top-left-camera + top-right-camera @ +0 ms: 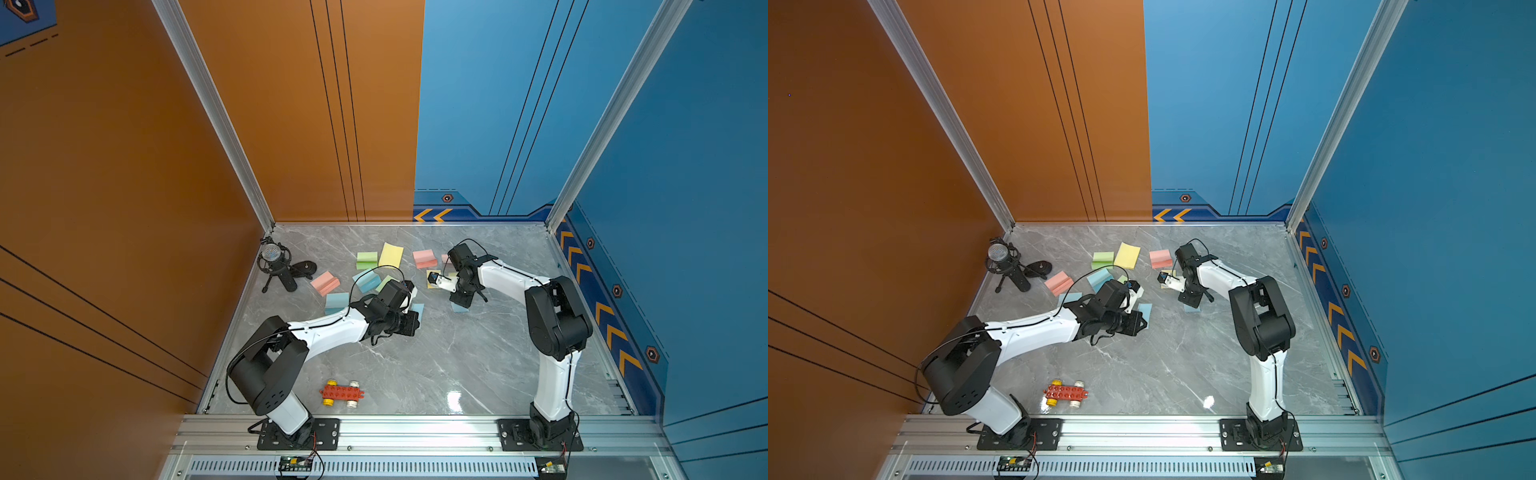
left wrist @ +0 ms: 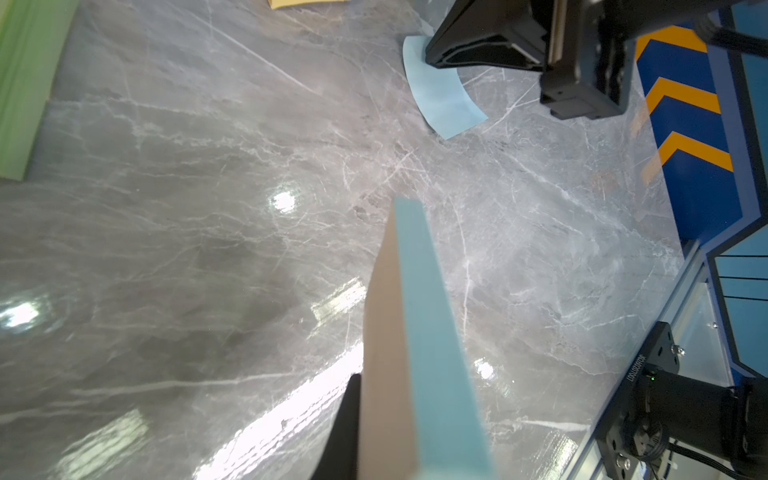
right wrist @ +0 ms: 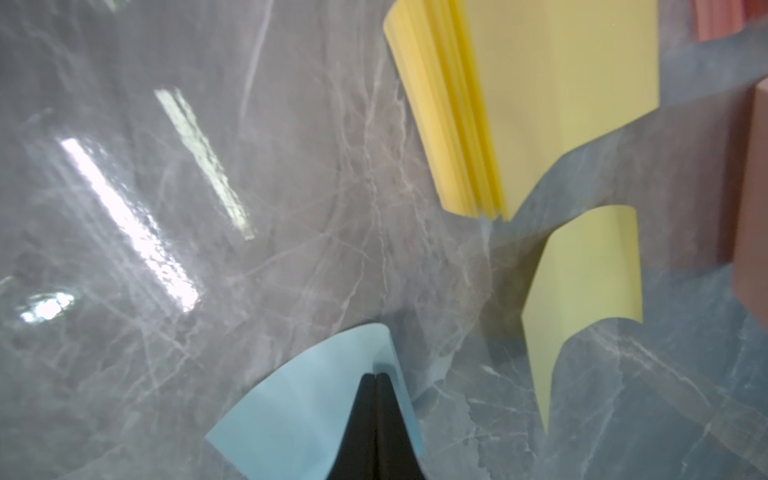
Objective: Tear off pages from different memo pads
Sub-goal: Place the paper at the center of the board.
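The left gripper carries the pad outward and down onto the bare marble (image 1: 437, 303) (image 2: 344, 100) beside the curled blue page next and releases it. That spot stands empty.
My left gripper (image 2: 395, 436) is shut on a blue memo pad (image 2: 419, 332) with a brown backing and holds it edge-up above the table; the pad also shows in a top view (image 1: 417, 311). My right gripper (image 3: 376, 376) points down at mid-table, its jaws shut on a curled blue page (image 3: 299, 407) that otherwise rests on the marble, also seen from the left wrist (image 2: 442, 99). Beside it lie a yellow memo pad (image 3: 540, 83) and a loose yellow page (image 3: 582, 270). Green (image 1: 367, 259), yellow (image 1: 390, 254), pink (image 1: 424, 258) and blue (image 1: 337, 301) pads lie at the back.
A microphone on a tripod (image 1: 272, 259) stands at the back left corner. A red toy brick car (image 1: 341, 392) lies near the front rail (image 1: 415, 428). Another pink pad (image 1: 325, 282) sits left of the cluster. Walls close in on three sides of the table.
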`<control>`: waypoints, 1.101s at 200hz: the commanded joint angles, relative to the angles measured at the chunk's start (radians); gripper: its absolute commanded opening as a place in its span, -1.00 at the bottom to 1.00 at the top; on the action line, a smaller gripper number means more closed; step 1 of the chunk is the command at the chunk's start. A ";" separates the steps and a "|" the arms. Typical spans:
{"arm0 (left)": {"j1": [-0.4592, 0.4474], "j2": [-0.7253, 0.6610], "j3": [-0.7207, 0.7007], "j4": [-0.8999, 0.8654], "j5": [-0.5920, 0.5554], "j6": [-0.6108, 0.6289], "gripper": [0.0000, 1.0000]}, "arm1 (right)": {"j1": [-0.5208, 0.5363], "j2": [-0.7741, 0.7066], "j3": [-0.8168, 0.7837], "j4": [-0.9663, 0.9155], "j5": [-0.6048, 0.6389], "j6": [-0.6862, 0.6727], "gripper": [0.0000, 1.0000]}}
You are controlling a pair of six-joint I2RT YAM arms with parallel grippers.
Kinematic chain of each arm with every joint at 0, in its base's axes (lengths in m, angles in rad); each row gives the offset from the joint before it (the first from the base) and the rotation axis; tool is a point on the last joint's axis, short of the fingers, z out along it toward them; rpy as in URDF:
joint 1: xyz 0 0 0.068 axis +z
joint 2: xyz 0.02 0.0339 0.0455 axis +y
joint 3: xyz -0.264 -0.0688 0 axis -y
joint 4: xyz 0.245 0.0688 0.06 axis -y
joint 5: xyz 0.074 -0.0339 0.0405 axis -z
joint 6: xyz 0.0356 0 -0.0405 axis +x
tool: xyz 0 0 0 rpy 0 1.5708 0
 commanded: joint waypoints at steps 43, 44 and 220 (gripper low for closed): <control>-0.018 0.070 0.071 -0.012 0.013 0.014 -1.00 | -0.015 0.101 0.052 0.016 0.075 0.030 -0.95; -0.018 0.071 0.071 -0.012 0.012 0.014 -1.00 | -0.015 0.103 0.052 0.016 0.076 0.030 -0.95; -0.033 0.253 0.255 -0.012 0.043 -0.040 -1.00 | -0.047 -0.197 -0.010 -0.009 -0.159 0.149 -0.43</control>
